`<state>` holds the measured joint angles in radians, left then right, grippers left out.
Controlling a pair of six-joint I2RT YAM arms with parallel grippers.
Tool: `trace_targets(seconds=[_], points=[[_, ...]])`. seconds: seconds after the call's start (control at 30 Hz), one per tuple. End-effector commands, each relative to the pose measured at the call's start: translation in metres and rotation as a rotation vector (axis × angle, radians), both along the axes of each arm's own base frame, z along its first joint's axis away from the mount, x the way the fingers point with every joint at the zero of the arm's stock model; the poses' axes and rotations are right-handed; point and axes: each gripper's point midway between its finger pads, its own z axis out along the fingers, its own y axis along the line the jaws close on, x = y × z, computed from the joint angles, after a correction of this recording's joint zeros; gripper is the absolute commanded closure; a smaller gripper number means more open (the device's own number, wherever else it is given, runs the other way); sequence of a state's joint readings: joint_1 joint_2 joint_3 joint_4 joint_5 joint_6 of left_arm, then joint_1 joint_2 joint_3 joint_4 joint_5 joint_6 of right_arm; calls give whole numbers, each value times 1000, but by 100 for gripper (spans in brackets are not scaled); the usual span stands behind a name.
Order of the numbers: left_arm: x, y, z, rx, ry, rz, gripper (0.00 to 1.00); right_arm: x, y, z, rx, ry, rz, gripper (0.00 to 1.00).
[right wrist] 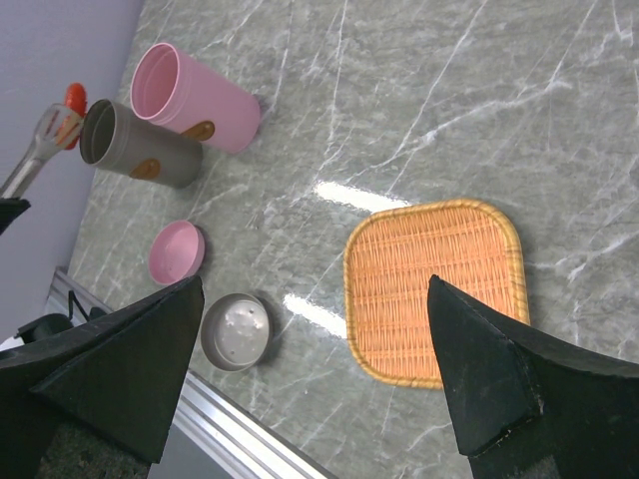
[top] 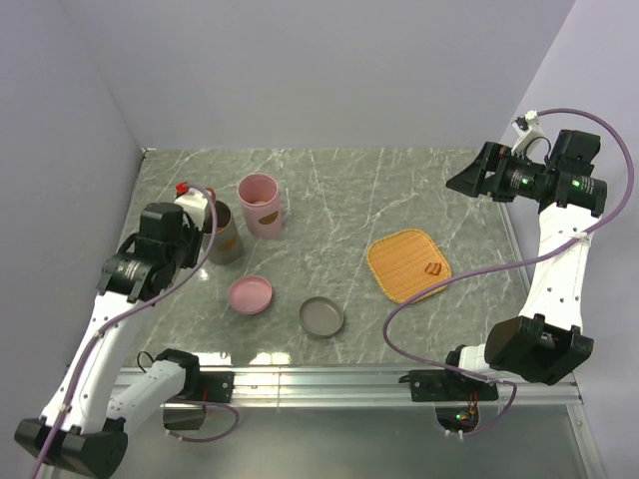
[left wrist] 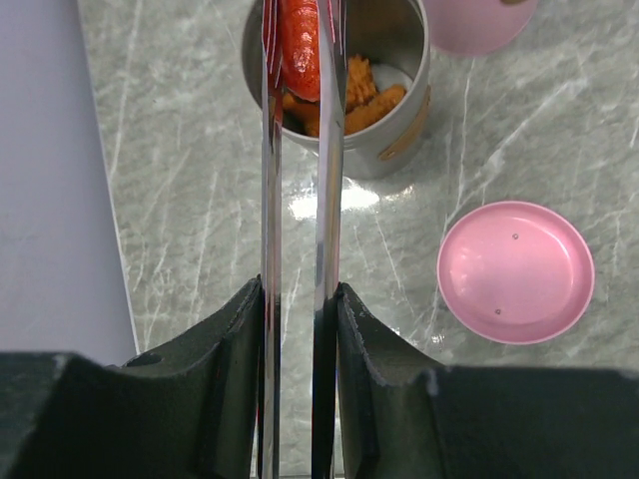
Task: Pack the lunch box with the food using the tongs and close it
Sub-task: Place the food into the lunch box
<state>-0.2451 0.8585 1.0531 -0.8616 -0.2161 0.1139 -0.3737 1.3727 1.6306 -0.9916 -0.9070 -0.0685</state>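
My left gripper should next move down a little and toward the grey cup's middle [top: 217, 217] [left wrist: 344, 58] to open, because the red piece is still hanging above the grey cup's rim.
My left gripper [left wrist: 300, 291] is shut on the silver tongs [left wrist: 327, 200], whose two arms run up between its fingers. The tong tips pinch a red strip [left wrist: 300, 45] just over the open mouth of the grey lunch box cup [left wrist: 399, 150]. Orange chunks [left wrist: 369, 100] lie inside that cup. In the top view the left gripper [top: 188, 222] sits beside the grey cup [top: 226, 238] at the left of the table. The right gripper [top: 465, 180] hangs open and empty high over the back right; in its own view, the right gripper [right wrist: 315, 286] looks down on the table.
A pink cup [top: 261, 205] stands behind the grey one. A pink lid [top: 250, 294] and a grey lid [top: 321, 317] lie open side up near the front. The orange woven tray [top: 399, 261] at the right holds one small red-orange piece [top: 433, 268].
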Motion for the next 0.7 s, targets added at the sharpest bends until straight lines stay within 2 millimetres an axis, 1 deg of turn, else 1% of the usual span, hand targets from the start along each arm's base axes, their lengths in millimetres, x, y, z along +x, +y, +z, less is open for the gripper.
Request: trace_targets(seconds=[0.0,0.13,0.27,0.37,0.4,0.47,0.67], points=[[18,-2,5,-14,-42,21,100,-3,1,14,-14,-45,3,0],[27,-4,-4,-17,-8,28,100,-3,-1,12,-19,-41,1,0],[28,-5,-11,-19,14,30,99,-2,-1,12,-19,-39,1,0],[27,-3,-15,-13,29,40,91,-1,-1,13,-19,-43,0,0],[27,-3,-15,-15,29,41,89,-1,-1,13,-17,-42,1,0],[24,-4,-15,-20,36,37,86,-1,-1,12,-17,-40,0,0],[17,-6,-12,-40,42,32,87,-2,-1,13,-19,-43,0,0]])
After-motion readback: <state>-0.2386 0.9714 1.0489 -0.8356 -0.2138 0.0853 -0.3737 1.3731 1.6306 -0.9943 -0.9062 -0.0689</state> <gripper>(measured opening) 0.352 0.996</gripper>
